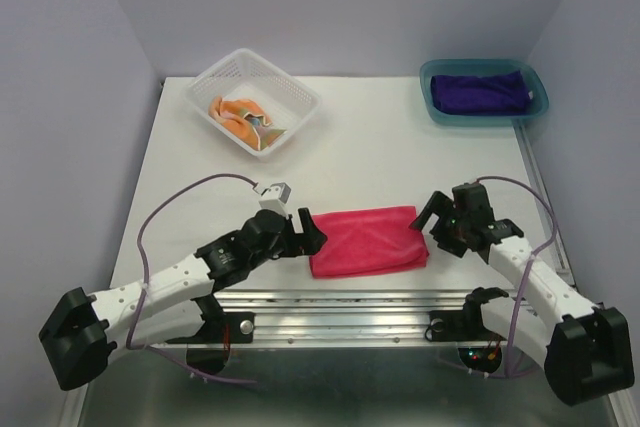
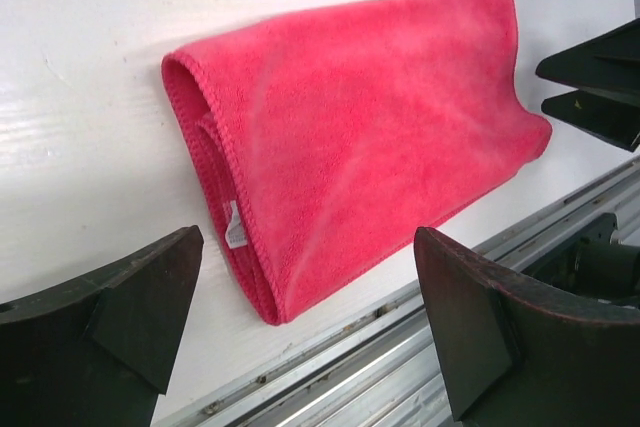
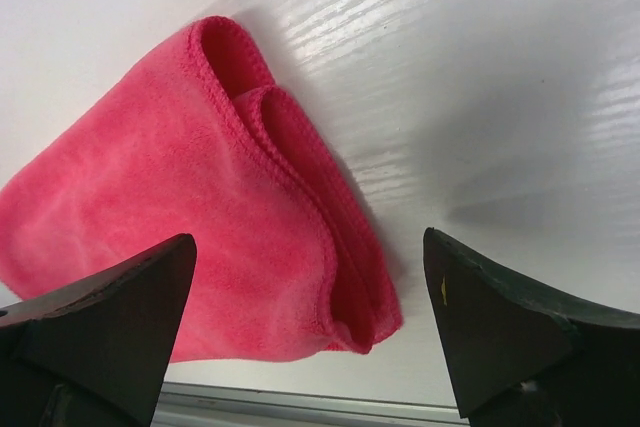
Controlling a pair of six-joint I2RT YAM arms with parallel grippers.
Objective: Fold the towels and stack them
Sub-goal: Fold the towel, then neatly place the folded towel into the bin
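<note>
My right gripper moves down and left in the top view to the pink towel's layered end [image 1: 421, 236] [image 3: 322, 219] next, to pinch the towel's gaping folds.
A hot pink towel [image 1: 365, 240] lies folded flat on the white table near the front edge; it also fills the left wrist view [image 2: 360, 127] and the right wrist view [image 3: 200, 227]. My left gripper [image 1: 312, 230] is open at its left end, jaws apart and empty [image 2: 308, 247]. At the towel's right end my right gripper [image 1: 433, 223] is open too, holding nothing [image 3: 308, 242]. A deep purple towel [image 1: 480, 92] lies folded in the teal tray [image 1: 483, 66]. A crumpled orange towel [image 1: 240, 117] sits in the white mesh basket [image 1: 300, 97].
The basket stands at the back left and the tray at the back right. A metal rail [image 1: 350, 302] runs along the table's front edge just below the pink towel. Purple-grey walls close in the table on three sides.
</note>
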